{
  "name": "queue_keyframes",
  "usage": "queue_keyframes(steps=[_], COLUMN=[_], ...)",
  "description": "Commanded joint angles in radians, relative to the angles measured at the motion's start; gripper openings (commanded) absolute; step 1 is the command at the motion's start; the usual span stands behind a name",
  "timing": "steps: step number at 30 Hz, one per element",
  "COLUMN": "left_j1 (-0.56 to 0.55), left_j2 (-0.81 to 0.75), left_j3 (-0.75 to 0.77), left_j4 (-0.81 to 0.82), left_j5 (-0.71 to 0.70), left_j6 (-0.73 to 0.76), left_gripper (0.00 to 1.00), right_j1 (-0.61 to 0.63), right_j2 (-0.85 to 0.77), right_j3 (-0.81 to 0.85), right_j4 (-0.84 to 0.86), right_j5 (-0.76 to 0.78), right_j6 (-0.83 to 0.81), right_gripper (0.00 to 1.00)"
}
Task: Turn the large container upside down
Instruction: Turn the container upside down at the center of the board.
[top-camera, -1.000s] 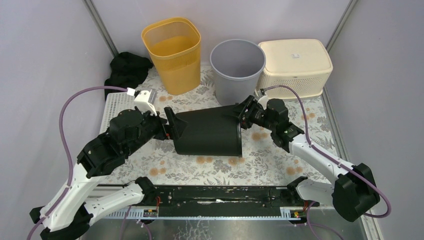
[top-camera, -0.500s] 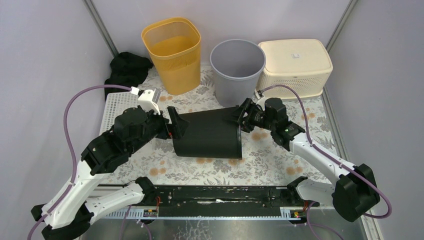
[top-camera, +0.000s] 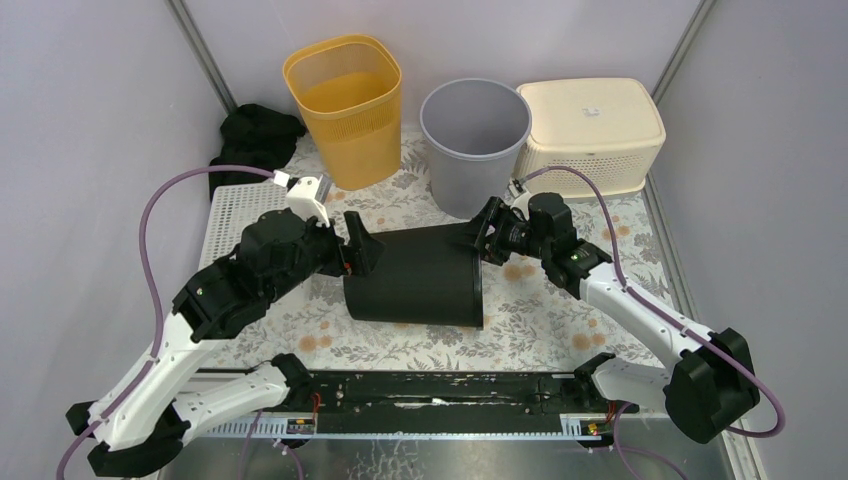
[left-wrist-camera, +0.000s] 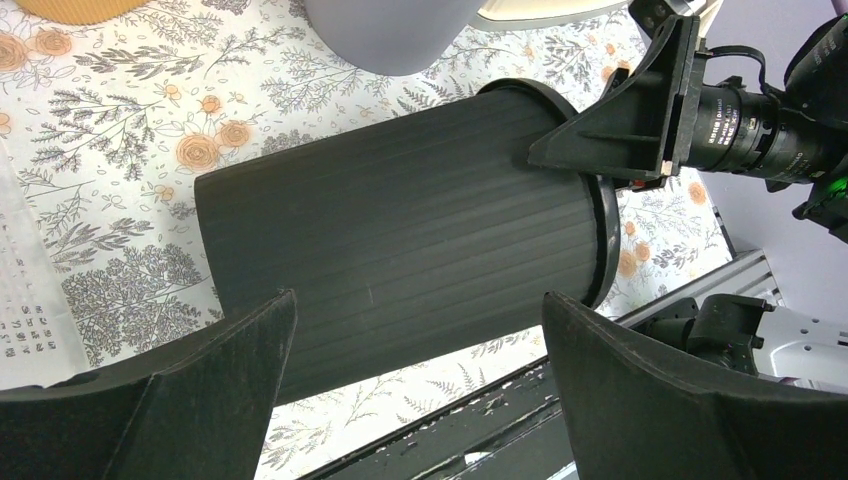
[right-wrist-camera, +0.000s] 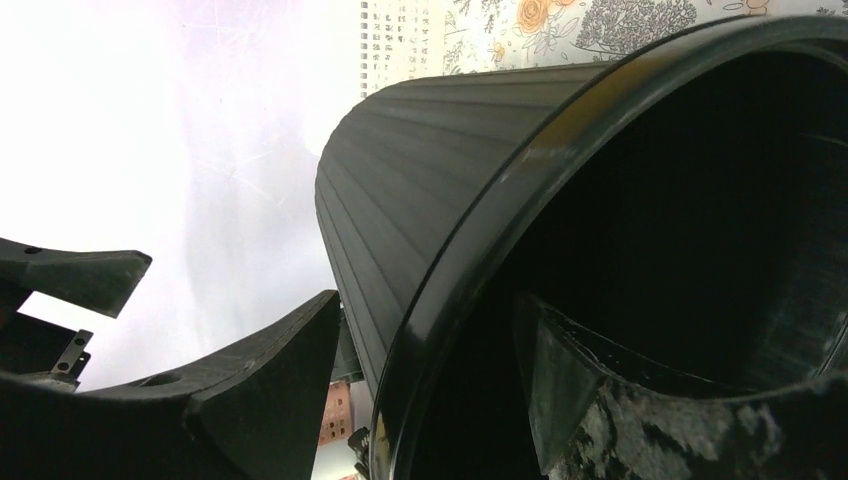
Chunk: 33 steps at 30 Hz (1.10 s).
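My right gripper draws back toward the black bar and closes on the bin opening's upper rim (top-camera: 480, 265) (right-wrist-camera: 420, 350) next, since that rim runs between its open fingers.
The large container (top-camera: 415, 275) is a black ribbed bin lying on its side on the flowered cloth, mouth to the right. In the left wrist view its wall (left-wrist-camera: 400, 230) runs across, with my left gripper (left-wrist-camera: 420, 310) open just above its base end (top-camera: 358, 250), touching nothing. My right gripper (top-camera: 478, 238) is at the upper rim of the mouth. In the right wrist view it (right-wrist-camera: 430, 305) stands astride the rim (right-wrist-camera: 470, 200), one finger outside the wall and one inside, open with a gap showing on the outer side.
At the back stand a yellow mesh basket (top-camera: 345, 95), a grey bin (top-camera: 473, 140) and a cream lidded basket (top-camera: 590, 125). A black cloth (top-camera: 255, 135) and a white perforated board (top-camera: 232, 215) lie at the left. A black rail (top-camera: 430, 390) runs along the near edge.
The right jaws have widened around the rim. The container has settled lower and a little toward the near edge. The left gripper has shifted right, over the base end.
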Motion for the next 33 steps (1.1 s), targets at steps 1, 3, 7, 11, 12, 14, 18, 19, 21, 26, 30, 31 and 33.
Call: queue_keyframes(steps=[1, 3, 7, 11, 12, 14, 18, 19, 21, 26, 30, 31, 33], left_j1=[0.003, 0.003, 0.003, 0.004, 0.003, 0.003, 0.004, 0.004, 0.003, 0.004, 0.004, 0.003, 0.004], left_j2=[0.0, 0.001, 0.002, 0.002, 0.002, 0.0, -0.003, -0.004, -0.006, -0.001, -0.003, -0.004, -0.007], left_j3=[0.004, 0.004, 0.004, 0.001, 0.0, -0.004, -0.016, -0.019, -0.027, -0.03, -0.029, -0.03, -0.032], left_j4=[0.063, 0.063, 0.064, 0.065, 0.066, 0.068, 0.071, 0.073, 0.076, 0.081, 0.083, 0.084, 0.083], left_j5=[0.008, 0.009, 0.01, 0.01, 0.008, 0.009, 0.008, 0.007, 0.005, 0.009, 0.011, 0.014, 0.013], left_j6=[-0.001, -0.001, 0.001, 0.001, 0.001, 0.001, 0.002, 0.001, 0.002, 0.003, 0.0, -0.001, -0.003], left_gripper=[1.0, 1.0, 1.0, 1.0, 1.0, 1.0, 1.0, 1.0, 1.0, 1.0, 1.0, 1.0, 1.0], right_j1=[-0.005, -0.004, -0.005, -0.005, -0.004, -0.005, -0.005, -0.005, -0.004, -0.004, -0.005, -0.005, -0.005], right_j2=[0.006, 0.007, 0.012, 0.017, 0.016, 0.014, 0.009, 0.009, 0.01, 0.011, 0.012, 0.012, 0.011], right_j3=[0.05, 0.05, 0.055, 0.063, 0.064, 0.065, 0.054, 0.054, 0.052, 0.042, 0.026, 0.021, 0.013], right_j4=[0.004, 0.003, -0.001, -0.015, -0.019, -0.026, -0.031, -0.031, -0.029, -0.009, 0.019, 0.026, 0.037], right_j5=[-0.035, -0.037, -0.039, -0.043, -0.043, -0.044, -0.05, -0.052, -0.062, -0.098, -0.148, -0.164, -0.203], right_j6=[-0.028, -0.029, -0.031, -0.036, -0.039, -0.044, -0.047, -0.046, -0.042, -0.022, 0.004, 0.014, 0.032], right_gripper=[0.71, 0.71, 0.71, 0.71, 0.71, 0.71, 0.71, 0.71, 0.71, 0.7, 0.7, 0.7, 0.7])
